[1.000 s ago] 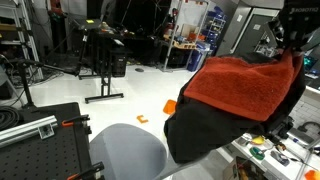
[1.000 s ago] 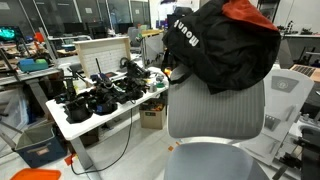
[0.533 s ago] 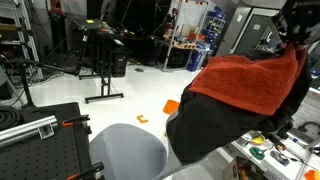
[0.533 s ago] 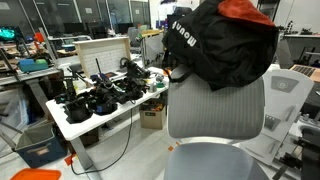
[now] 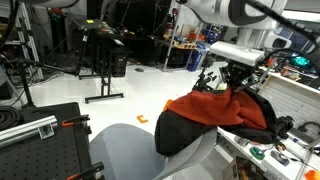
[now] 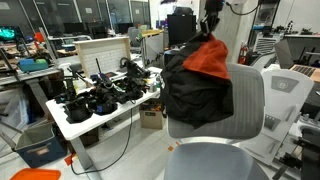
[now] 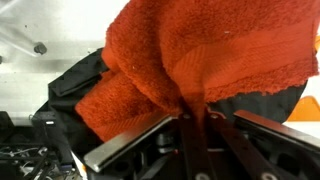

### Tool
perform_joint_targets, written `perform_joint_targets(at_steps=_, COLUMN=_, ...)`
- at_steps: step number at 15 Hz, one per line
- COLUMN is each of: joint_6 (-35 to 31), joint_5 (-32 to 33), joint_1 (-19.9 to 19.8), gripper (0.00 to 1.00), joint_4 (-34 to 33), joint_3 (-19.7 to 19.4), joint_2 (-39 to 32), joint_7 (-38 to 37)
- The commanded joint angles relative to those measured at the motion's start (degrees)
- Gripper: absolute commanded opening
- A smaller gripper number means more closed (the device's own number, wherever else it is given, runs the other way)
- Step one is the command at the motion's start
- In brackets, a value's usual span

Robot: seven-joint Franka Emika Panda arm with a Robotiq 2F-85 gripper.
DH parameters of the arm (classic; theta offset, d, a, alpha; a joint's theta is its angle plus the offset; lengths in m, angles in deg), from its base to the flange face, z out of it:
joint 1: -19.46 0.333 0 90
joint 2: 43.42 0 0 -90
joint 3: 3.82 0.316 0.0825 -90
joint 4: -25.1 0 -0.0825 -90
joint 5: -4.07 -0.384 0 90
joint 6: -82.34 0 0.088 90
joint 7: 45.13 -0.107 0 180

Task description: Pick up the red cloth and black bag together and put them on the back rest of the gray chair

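Note:
My gripper lowers the red cloth [image 5: 225, 108] over the gray chair's back rest next, then opens.
The red cloth [image 5: 225, 108] lies on top of the black bag [image 5: 185, 130], and both drape over the back rest of the gray chair [image 6: 250, 105]. In an exterior view the cloth [image 6: 208, 57] sits at the top of the bag [image 6: 197, 95]. My gripper [image 5: 238, 82] is right above them, its fingers shut on a fold of the red cloth [image 7: 190, 60]. In the wrist view the cloth fills the frame, with the black bag [image 7: 75, 75] under it. The gripper's fingers [image 7: 192, 118] pinch the cloth.
The chair's gray seat [image 5: 130, 152] is in the foreground. A white table [image 6: 95, 110] with black gear stands beside the chair. A black perforated table [image 5: 40, 140] sits at the near left. Orange bits [image 5: 168, 105] lie on the floor. A cluttered bench [image 5: 275, 145] is behind.
The cloth and bag have moved lower over the chair's back rest. The arm has come down with them into view.

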Motion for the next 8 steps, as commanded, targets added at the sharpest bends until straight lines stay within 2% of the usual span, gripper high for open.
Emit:
perform_joint_targets(at_steps=1, joint_6=0.1, joint_5=0.6, joint_1=1.4, gripper=0.01, joint_4=-3.0, joint_3=0.0, joint_2=-5.5, joint_7=-0.4)
perform_joint_targets(at_steps=8, joint_6=1.6, joint_5=0.4, joint_1=1.8, gripper=0.01, joint_4=-6.5, joint_3=-0.3, joint_2=-10.6, joint_7=-0.1)
